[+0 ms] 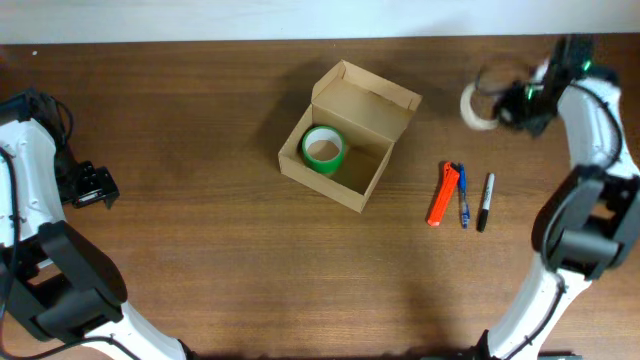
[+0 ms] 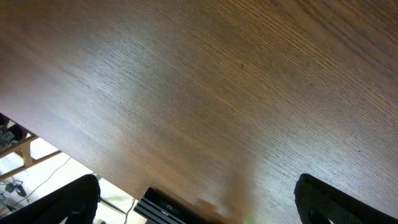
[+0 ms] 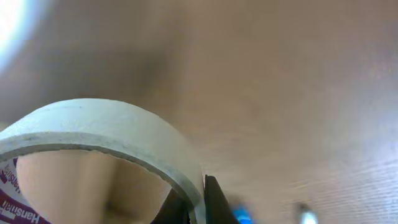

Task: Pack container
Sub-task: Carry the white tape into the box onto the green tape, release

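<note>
My right gripper next needs to swing over the green tape roll (image 1: pixel 323 149), go down and release, as that roll is below it and to its left in the overhead view.
The container (image 1: pixel 352 140) is an open tan cardboard box at the table's middle, its flap lid standing at the far side. A green tape roll (image 1: pixel 323 149) lies inside it at the left. My right gripper (image 1: pixel 505 105) is shut on a white tape roll (image 1: pixel 477 106) and holds it above the table at the far right; in the right wrist view its fingers (image 3: pixel 198 208) pinch the roll's wall (image 3: pixel 93 127). My left gripper (image 1: pixel 96 187) is open and empty at the far left, its fingers (image 2: pixel 199 199) spread over bare wood.
An orange cutter (image 1: pixel 442 194), a blue pen (image 1: pixel 462 196) and a black marker (image 1: pixel 485 202) lie side by side on the table right of the box. The table's front edge shows in the left wrist view (image 2: pixel 68 155).
</note>
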Motion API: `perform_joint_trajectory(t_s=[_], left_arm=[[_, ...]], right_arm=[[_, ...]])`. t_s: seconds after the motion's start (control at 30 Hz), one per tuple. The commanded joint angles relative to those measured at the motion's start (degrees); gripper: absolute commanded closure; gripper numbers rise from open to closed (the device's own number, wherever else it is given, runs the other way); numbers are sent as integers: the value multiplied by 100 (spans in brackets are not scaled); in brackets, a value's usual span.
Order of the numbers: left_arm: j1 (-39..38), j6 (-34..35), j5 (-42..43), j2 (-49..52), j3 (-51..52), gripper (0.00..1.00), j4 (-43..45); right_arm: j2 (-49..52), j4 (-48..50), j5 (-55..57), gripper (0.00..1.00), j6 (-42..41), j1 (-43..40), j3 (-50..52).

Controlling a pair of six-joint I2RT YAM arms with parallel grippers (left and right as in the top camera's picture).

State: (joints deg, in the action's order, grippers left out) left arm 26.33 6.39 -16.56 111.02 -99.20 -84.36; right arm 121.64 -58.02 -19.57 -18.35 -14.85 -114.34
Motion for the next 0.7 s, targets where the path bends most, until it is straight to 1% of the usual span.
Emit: perform_joint_trajectory(t_s=[0.0, 0.1, 0.17, 0.2, 0.33, 0.47, 0.6, 0.67], left_arm=[[15, -92, -20, -33, 17, 0, -2], [15, -92, -17, -33, 17, 0, -2], [15, -92, -17, -33, 17, 0, -2], [15, -92, -17, -33, 17, 0, -4], [15, -92, -17, -33, 17, 0, -2], [15, -92, -17, -33, 17, 0, -2], [15, -92, -17, -33, 17, 0, -2], [15, -92, -17, -33, 17, 0, -2]], right_arm=[[-1375, -267, -498, 96, 1075, 678, -1373], [-1635, -660, 68, 96, 1276, 1388, -2142], [-1672, -938, 614, 96, 1606, 2079, -2520], [-1668, -1045, 942, 96, 1832, 2599, -2546], [-1322, -1390, 1567, 96, 2430, 3661, -2426], [-721, -1565, 1825, 96, 3060, 4264, -2291], [52, -1700, 1928, 96, 3526, 4487, -2273], [417, -1735, 1947, 96, 3598, 4489, -2273]])
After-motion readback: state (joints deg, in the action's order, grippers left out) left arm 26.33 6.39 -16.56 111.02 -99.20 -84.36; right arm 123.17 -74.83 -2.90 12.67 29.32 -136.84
